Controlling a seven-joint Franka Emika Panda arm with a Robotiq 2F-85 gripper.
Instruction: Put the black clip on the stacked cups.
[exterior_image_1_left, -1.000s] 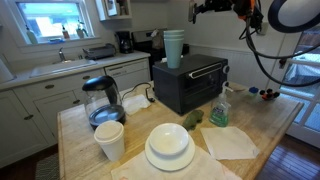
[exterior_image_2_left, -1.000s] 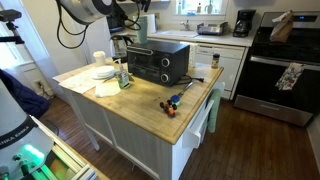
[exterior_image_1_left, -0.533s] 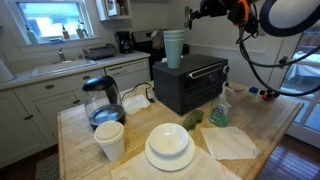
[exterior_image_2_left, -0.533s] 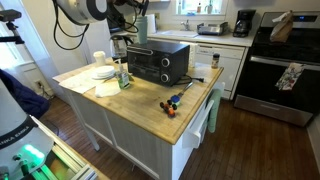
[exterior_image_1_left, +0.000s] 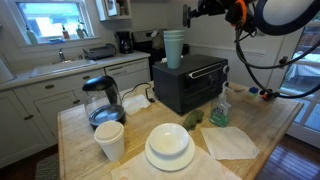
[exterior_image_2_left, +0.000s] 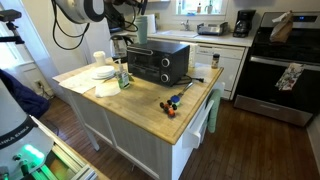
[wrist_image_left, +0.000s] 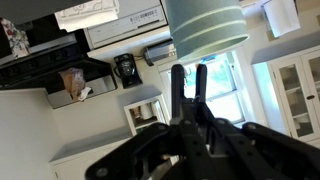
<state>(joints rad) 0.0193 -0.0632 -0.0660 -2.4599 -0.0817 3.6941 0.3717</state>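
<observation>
The black clip still stands above the stacked cups, so the robot's gripper will next lower toward them, bring the clip's prongs onto the edge of the cups' rim nearest it, and let the clip go.
The stacked cups (exterior_image_1_left: 174, 48), pale mint green, stand on top of a black toaster oven (exterior_image_1_left: 190, 82) and also show in the other exterior view (exterior_image_2_left: 147, 26). My gripper (exterior_image_1_left: 189, 13) hangs just right of the stack's rim and a little above it. It is shut on the black clip (exterior_image_1_left: 185, 17), which sticks out toward the cups. In the wrist view the stacked cups (wrist_image_left: 205, 25) fill the top. Two thin black prongs of the black clip (wrist_image_left: 178, 82) reach toward them from my gripper (wrist_image_left: 189, 100). Black on black, clip and fingers are hard to separate.
On the wooden island stand a glass kettle (exterior_image_1_left: 103, 100), a white foam cup (exterior_image_1_left: 110, 140), stacked white plates (exterior_image_1_left: 169, 146), a pump bottle (exterior_image_1_left: 220, 108) and a napkin (exterior_image_1_left: 230, 142). Small items lie at the island's end (exterior_image_2_left: 172, 102). A stove (exterior_image_2_left: 285, 60) stands beyond.
My gripper has moved sideways with the clip, closing in on the top of the cup stack. Nothing else has shifted.
</observation>
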